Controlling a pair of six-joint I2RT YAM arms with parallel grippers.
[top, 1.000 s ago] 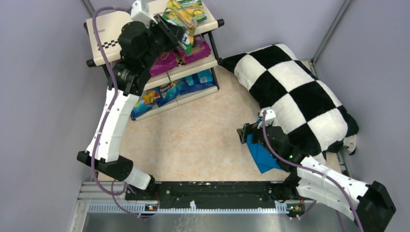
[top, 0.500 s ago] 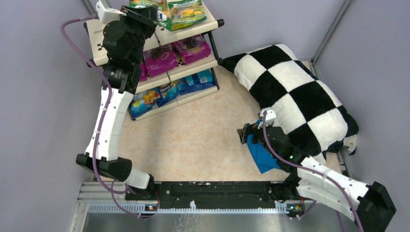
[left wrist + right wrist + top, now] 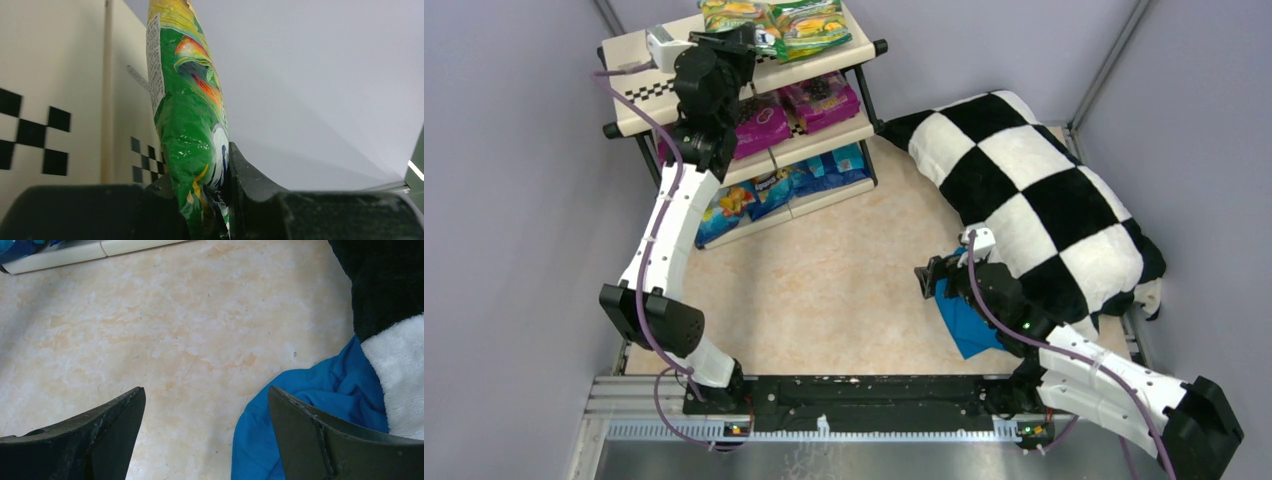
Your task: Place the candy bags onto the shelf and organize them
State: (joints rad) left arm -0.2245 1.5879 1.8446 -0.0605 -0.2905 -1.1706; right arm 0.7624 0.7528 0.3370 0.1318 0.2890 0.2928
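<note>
I should lower my left gripper a little onto the shelf's top level (image 3: 766, 66) (image 3: 134, 150) next and let go of the bag's lower end. The bag is already lined up beside the second one.
The shelf (image 3: 639, 70) stands at the back left, with three cream tiers. My left gripper (image 3: 727, 45) is over its top tier, shut on the lower end of a green-yellow candy bag (image 3: 734, 14). In the left wrist view that bag (image 3: 192, 125) is pinched between the left gripper (image 3: 207, 200) jaws, close against the cream panel (image 3: 55, 60). A second green-yellow bag (image 3: 809, 20) lies beside it. Magenta bags (image 3: 824, 98) fill the middle tier and blue bags (image 3: 814, 170) the bottom tier. My right gripper (image 3: 924, 278) hovers open and empty over the table.
A black-and-white checkered pillow (image 3: 1034, 190) covers the right side. A blue cloth (image 3: 964, 325) lies at its near edge, under my right arm, and beside my right gripper (image 3: 205, 405) in the wrist view. Grey walls close in behind the shelf.
My left arm has swung left and back along the top tier, carrying the green-yellow bag from the shelf's front to beside the other green bag. The right arm has not moved.
</note>
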